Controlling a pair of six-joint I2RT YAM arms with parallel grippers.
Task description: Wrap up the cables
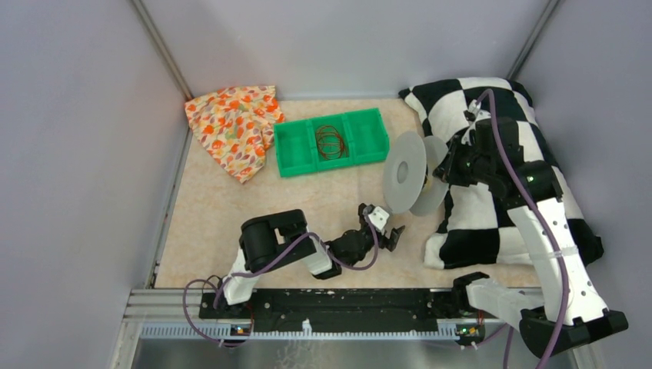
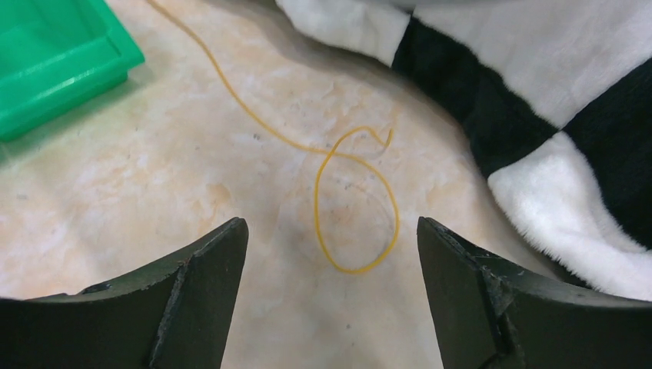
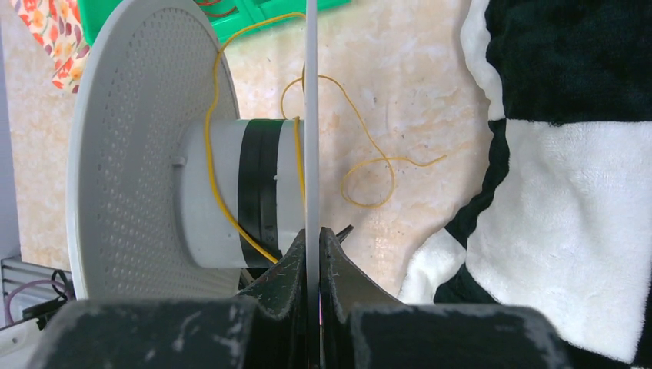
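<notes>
The yellow loop's nearest bend (image 2: pixel 354 270) is just ahead of my left gripper's open fingertips, so my left gripper will go down to it and close.
A thin yellow cable (image 2: pixel 357 204) lies on the table in a small loop, its tail running off toward the green tray. My left gripper (image 2: pixel 330 224) hangs open just above it, the loop lying ahead of the fingertips and nothing between them. In the top view this gripper (image 1: pixel 384 227) sits low, in front of the spool. My right gripper (image 3: pixel 313 234) is shut on the thin edge of one flange of the white round spool (image 3: pixel 138 154), holding it up on its side. The cable (image 3: pixel 211 154) crosses the spool's hub, then trails down to the table.
A green three-compartment tray (image 1: pixel 296 161) at the back holds more coiled wire (image 1: pixel 329 141) in its middle compartment. A black-and-white checkered cloth (image 1: pixel 500 207) covers the right side under the right arm. A floral cloth (image 1: pixel 234 127) lies at the back left.
</notes>
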